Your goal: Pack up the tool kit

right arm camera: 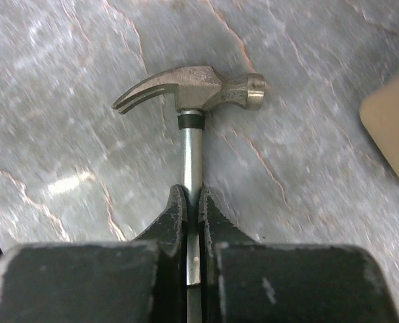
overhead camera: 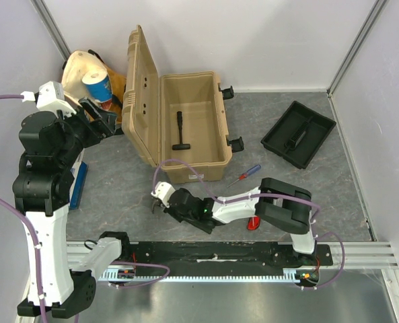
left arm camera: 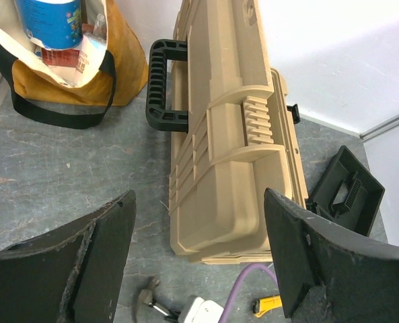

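Next, my right gripper rises outward over the toolbox's front side, turns and lowers to release the claw hammer beside the black hammer, where the toolbox's bottom is bare.
The tan toolbox (overhead camera: pixel 192 124) stands open at the back, lid up on its left, with a black hammer (overhead camera: pixel 180 131) inside. My right gripper (right arm camera: pixel 192 195) is shut on the steel shaft of a claw hammer (right arm camera: pixel 192 91), low over the table in front of the box (overhead camera: pixel 160 200). The hammer's head also shows in the left wrist view (left arm camera: pixel 145 296), with a yellow piece (left arm camera: pixel 270 306) beside it. The black tray (overhead camera: pixel 299 133) lies at the right. The red-blue screwdriver (overhead camera: pixel 245 176) and red knife (overhead camera: pixel 254 223) lie near the right arm. My left gripper (overhead camera: pixel 101 114) is open and empty, raised left of the lid (left arm camera: pixel 226 168).
A yellow-cream cloth bag (overhead camera: pixel 85 74) with a blue-white can stands in the back left corner, also in the left wrist view (left arm camera: pixel 64 74). A blue flat object (overhead camera: pixel 78 185) lies by the left arm. Walls close in the table on three sides.
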